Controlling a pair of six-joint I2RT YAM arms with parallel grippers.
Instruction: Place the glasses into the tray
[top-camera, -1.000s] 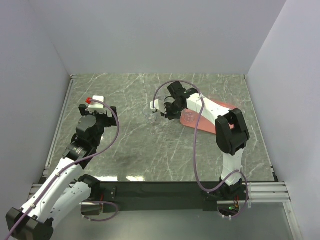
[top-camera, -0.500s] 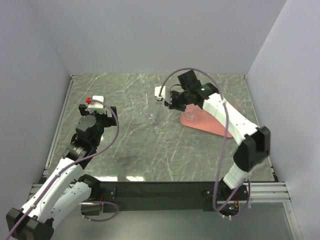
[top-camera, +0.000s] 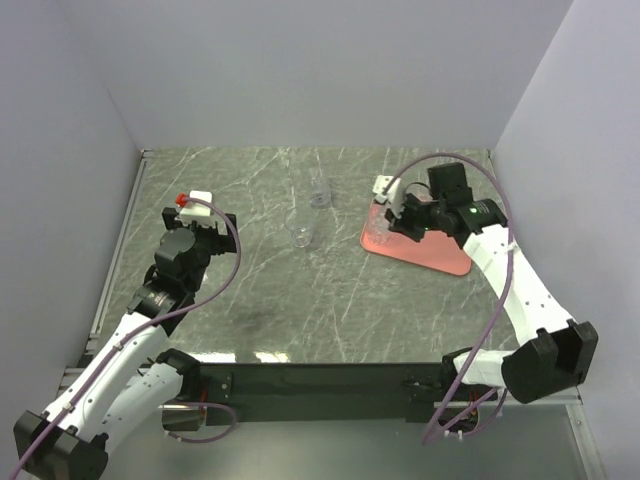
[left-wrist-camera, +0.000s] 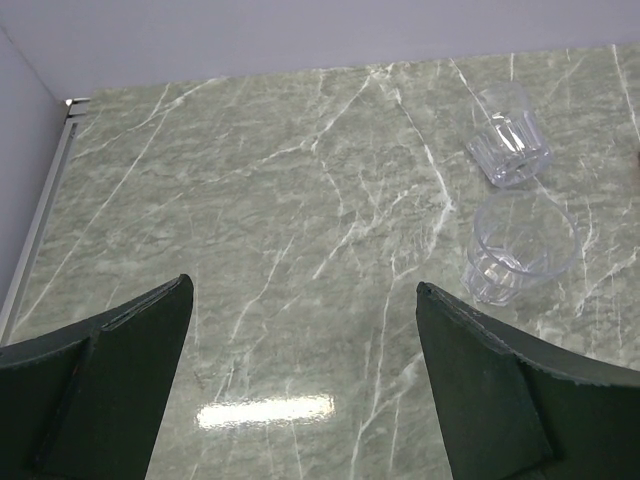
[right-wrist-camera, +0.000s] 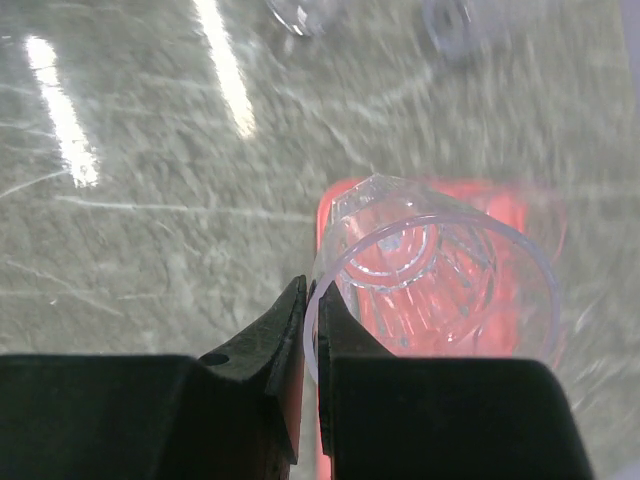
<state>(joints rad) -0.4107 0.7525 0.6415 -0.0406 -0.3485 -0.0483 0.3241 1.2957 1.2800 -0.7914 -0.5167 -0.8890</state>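
Bare pink shows by the middle of the tray's near edge (top-camera: 416, 246), so my right gripper needs to move right in the top view and down, and release the glass there.
The salmon-pink tray (top-camera: 432, 252) lies at the right of the table. My right gripper (top-camera: 386, 216) is over its left end, shut on the rim of a clear glass (top-camera: 378, 234). In the right wrist view the fingers (right-wrist-camera: 311, 300) pinch the glass wall (right-wrist-camera: 440, 270) with the tray (right-wrist-camera: 335, 197) beneath; I cannot tell whether the glass rests on it. Two more glasses stand on the marble, one farther back (top-camera: 320, 192) and one nearer (top-camera: 303, 236); the left wrist view shows both (left-wrist-camera: 509, 148) (left-wrist-camera: 520, 247). My left gripper (top-camera: 197, 215) (left-wrist-camera: 303, 290) is open and empty, left of them.
Grey walls close in the table on the left, back and right. A metal rail (top-camera: 118, 262) runs along the left edge. The right arm's purple cable (top-camera: 470, 172) loops above the tray.
My right arm swung right from the table's middle to the tray's left end. Two glasses still stand at the middle back, near where the gripper was. The left arm has not moved.
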